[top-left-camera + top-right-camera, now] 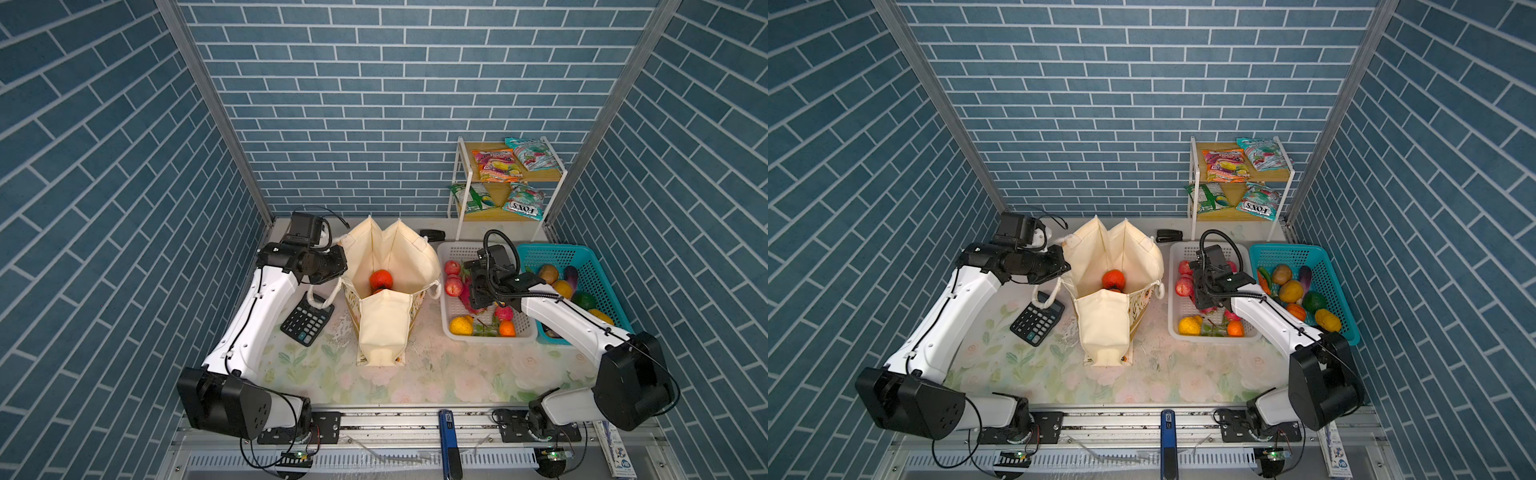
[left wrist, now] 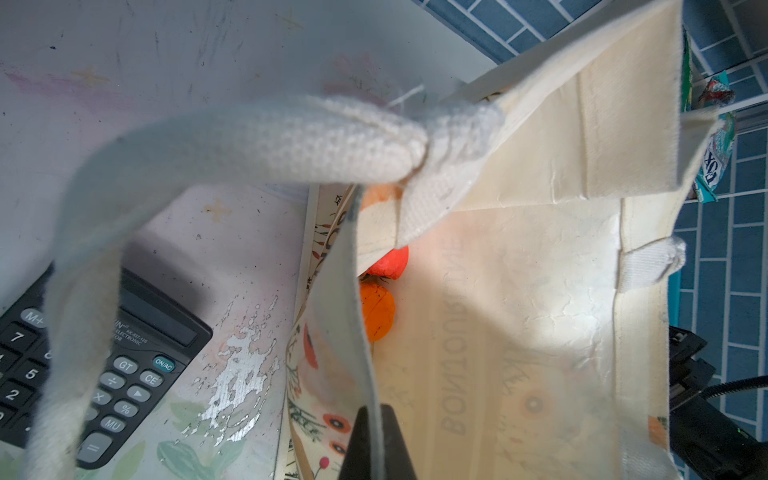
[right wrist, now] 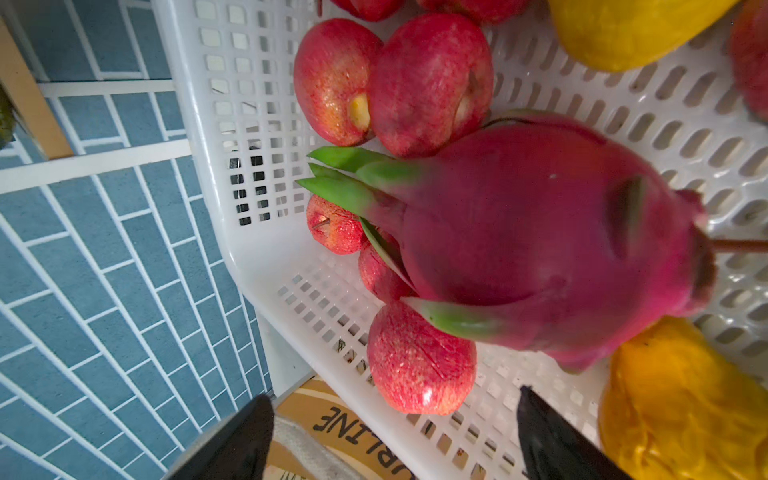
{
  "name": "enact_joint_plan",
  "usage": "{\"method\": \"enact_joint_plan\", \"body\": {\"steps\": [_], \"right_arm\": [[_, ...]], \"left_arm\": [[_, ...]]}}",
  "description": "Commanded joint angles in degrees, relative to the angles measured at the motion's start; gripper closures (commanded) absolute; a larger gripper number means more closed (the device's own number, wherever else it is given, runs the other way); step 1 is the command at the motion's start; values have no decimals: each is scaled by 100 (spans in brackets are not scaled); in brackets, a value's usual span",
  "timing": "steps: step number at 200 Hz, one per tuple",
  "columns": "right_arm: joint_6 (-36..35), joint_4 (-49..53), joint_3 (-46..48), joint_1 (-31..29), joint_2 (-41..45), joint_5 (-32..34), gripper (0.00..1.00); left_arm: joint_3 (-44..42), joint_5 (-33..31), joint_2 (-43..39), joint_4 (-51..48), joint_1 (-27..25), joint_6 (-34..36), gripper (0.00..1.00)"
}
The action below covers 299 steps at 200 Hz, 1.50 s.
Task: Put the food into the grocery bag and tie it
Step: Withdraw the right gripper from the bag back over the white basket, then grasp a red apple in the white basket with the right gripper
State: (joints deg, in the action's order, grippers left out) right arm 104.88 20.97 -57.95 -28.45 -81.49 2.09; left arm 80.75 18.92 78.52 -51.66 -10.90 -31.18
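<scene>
The right gripper moves toward the bag [image 1: 390, 257] and down over the red apple by the basket's side [image 1: 453, 287] next, because the apple lies uncovered beside the dragon fruit.
The cream grocery bag [image 1: 390, 257] [image 1: 1121, 253] stands open at the table's middle. A red-orange fruit [image 1: 380, 279] [image 2: 388, 262] lies inside it, with an orange fruit [image 2: 376, 311] next to it. My left gripper [image 2: 376, 440] is shut on the bag's left wall at the rim. A thick rope handle [image 2: 291, 141] hangs outside the bag. My right gripper [image 3: 395, 399] stands open over the white basket [image 1: 457, 253] and holds nothing. The magenta dragon fruit [image 3: 540, 241] lies just ahead of it among red fruits [image 3: 428, 83]. Snack packets [image 1: 496, 164] [image 1: 1225, 164] lie on the shelf.
A black calculator [image 1: 307, 318] lies left of the bag, under the left arm. A teal basket [image 1: 540, 253] of produce stands right of the white one. The white wire shelf [image 1: 459, 195] is at the back right, and a black stapler [image 1: 432, 235] lies behind the bag.
</scene>
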Motion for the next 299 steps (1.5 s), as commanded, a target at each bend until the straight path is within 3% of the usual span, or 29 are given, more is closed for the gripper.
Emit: {"method": "enact_joint_plan", "body": {"steps": [1,45,123,213,299], "right_arm": [[524,12,-51,-2,-115,-154,7],[658,217,-141,-100,-341,-263,4],[836,-574,-199,-170,-952,-274,8],[920,-770,-78,-172,-1123,-42,25],[732,-953,187,-176,-658,134,67]], "left_arm": [[7,-68,47,84,-35,-7,100],[2,-74,93,164,-35,-24,100],[11,-24,225,287,-35,-30,100],[81,-33,261,262,-33,-2,100],[89,23,269,174,-33,-2,100]]}}
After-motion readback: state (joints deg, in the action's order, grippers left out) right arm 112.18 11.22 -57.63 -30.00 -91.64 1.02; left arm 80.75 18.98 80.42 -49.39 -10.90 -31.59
